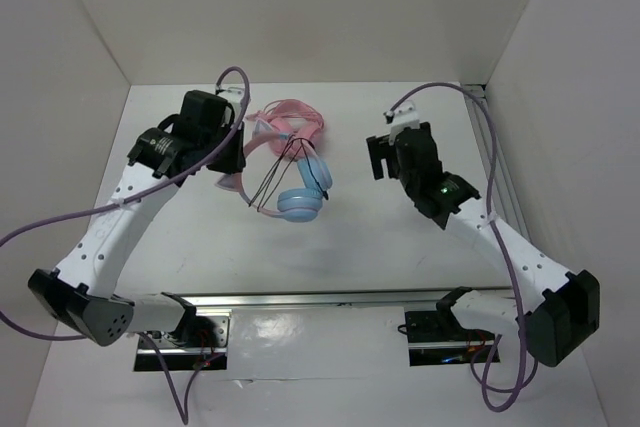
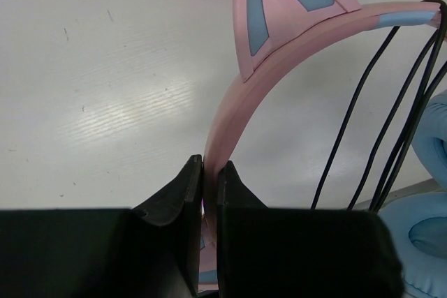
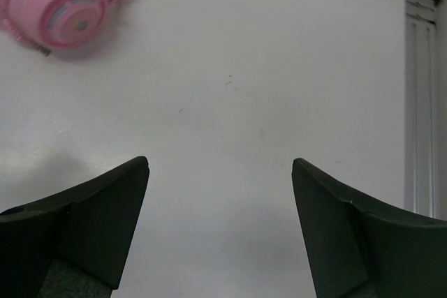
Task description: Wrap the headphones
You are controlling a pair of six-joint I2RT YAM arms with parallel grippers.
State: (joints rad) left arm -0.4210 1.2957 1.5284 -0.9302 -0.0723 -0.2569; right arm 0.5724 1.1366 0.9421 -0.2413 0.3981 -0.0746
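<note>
My left gripper should next move to its right in the top view and down to the clear tabletop (image 1: 362,127) beside the all-pink headphones, then let go of the headband.
The headphones (image 1: 298,202) have light blue ear cups, a pink headband (image 2: 230,109) with a cat ear (image 2: 276,5), and a thin black cable (image 2: 356,116) looped over the band in several strands. My left gripper (image 2: 209,169) is shut on the pink headband and holds the headphones up in the middle of the table; it also shows in the top view (image 1: 232,152). A blue ear cup (image 2: 426,242) hangs at the right of the left wrist view. My right gripper (image 3: 220,165) is open and empty over bare table, to the right of the headphones (image 1: 385,157).
All-pink cat-ear headphones (image 1: 295,122) lie behind the blue ones; one pink cup shows in the right wrist view (image 3: 66,5). White walls enclose the table on three sides. A metal rail (image 1: 330,299) runs along the near edge.
</note>
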